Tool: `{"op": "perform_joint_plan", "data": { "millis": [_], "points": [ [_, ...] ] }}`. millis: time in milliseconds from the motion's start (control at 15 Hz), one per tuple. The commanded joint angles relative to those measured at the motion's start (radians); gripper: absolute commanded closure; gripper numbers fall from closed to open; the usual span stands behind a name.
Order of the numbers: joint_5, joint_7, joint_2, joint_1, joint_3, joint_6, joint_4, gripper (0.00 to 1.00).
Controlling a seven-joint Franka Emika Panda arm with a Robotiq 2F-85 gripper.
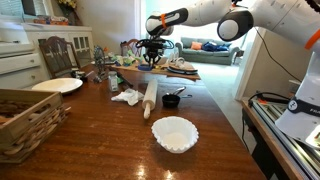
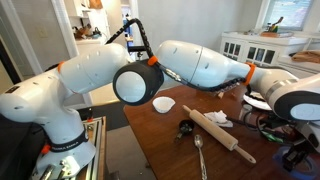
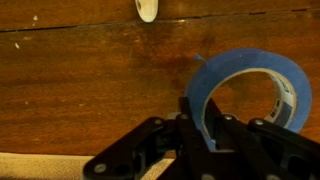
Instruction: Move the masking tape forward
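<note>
My gripper lowers toward the tabletop near the tan mat next and opens to release the roll, since bare wood lies clear beneath the held masking tape (image 2: 297, 161).
In the wrist view the masking tape (image 3: 245, 60), a round roll of blue tape, lies level over the brown wooden table. My gripper (image 3: 205, 118) is shut on its near wall, with one finger inside the ring and one outside. In an exterior view my gripper (image 1: 152, 55) hangs low over the far end of the table. The tape can be seen there as a blue ring at my gripper's fingertips, and it is held above the table.
A wooden rolling pin (image 1: 150, 98), a small black cup (image 1: 172, 100), a crumpled white cloth (image 1: 127, 96) and a white fluted bowl (image 1: 174, 133) lie mid-table. A wicker basket (image 1: 25, 120) and a white plate (image 1: 57, 86) stand to one side. There is clutter at the far end.
</note>
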Motion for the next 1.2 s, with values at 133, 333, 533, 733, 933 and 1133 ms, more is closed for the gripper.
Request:
{"op": "perform_joint_plan", "data": {
  "millis": [133, 333, 533, 733, 933, 1133],
  "points": [
    [-0.075, 0.018, 0.085, -0.042, 0.071, -0.028, 0.134, 0.95],
    [-0.103, 0.018, 0.107, -0.049, 0.081, -0.027, 0.167, 0.95],
    [-0.126, 0.012, 0.129, -0.056, 0.088, -0.027, 0.200, 0.95],
    [-0.141, 0.015, 0.147, -0.062, 0.093, -0.034, 0.230, 0.90],
    [-0.144, 0.014, 0.155, -0.071, 0.102, -0.028, 0.267, 0.49],
    [-0.152, 0.013, 0.131, -0.079, 0.104, -0.085, 0.285, 0.26]
  ]
}}
